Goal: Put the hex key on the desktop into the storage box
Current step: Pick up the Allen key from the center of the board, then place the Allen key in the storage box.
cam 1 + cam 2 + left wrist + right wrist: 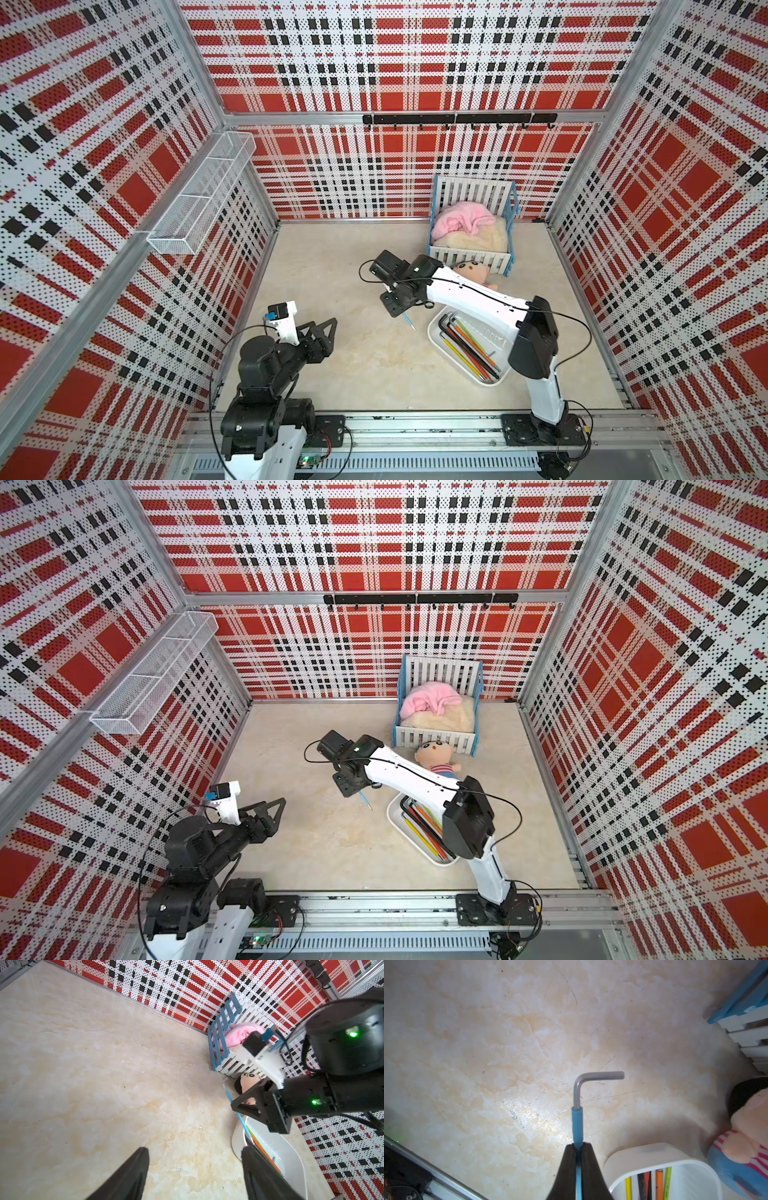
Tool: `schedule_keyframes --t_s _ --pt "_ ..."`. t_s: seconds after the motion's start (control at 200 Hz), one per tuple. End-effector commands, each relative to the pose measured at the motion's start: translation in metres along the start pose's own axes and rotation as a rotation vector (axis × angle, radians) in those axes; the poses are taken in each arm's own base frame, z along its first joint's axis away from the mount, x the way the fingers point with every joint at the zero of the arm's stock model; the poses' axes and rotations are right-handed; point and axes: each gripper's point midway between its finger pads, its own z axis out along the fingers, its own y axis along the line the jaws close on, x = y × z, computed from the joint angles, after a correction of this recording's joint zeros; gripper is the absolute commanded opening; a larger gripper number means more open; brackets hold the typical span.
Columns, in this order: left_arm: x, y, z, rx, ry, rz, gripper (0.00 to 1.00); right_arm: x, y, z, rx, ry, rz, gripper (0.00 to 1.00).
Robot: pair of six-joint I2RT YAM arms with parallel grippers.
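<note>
My right gripper will next swing back over the coloured keys in the storage box, go down and let go of the key, because those keys are below and back from it.
My right gripper is shut on the blue sleeve of a hex key. The key's bare silver bent end points away from the fingers, above the beige desktop. In both top views the blue shaft sticks out under the right wrist. It is just beside the far-left corner of the white storage box. Several coloured hex keys lie inside the box. My left gripper hovers open and empty at the desktop's near left.
A white-slatted crib with blue ends holding a pink cloth stands at the back right. A doll lies between the crib and the box. A wire-mesh basket hangs on the left wall and a black hook rail on the back wall.
</note>
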Motion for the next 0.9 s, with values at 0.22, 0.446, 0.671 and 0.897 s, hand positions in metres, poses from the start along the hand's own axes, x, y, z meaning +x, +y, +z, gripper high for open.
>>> schedule_keyframes --t_s 0.22,0.446,0.671,0.897 --pt "-0.003 0.002 0.003 -0.003 -0.012 0.001 0.76 0.067 -0.061 -0.021 0.030 -0.065 -0.049 0.00" --pt "-0.003 0.003 0.003 -0.005 -0.008 0.000 0.76 0.107 -0.092 -0.017 0.069 -0.051 -0.114 0.00" --pt "-0.003 0.003 0.004 -0.008 -0.007 -0.001 0.76 0.148 -0.108 0.007 0.074 0.039 -0.149 0.00" --pt "-0.003 0.003 0.003 -0.008 -0.008 -0.003 0.76 0.160 -0.111 0.028 0.051 0.120 -0.133 0.00"
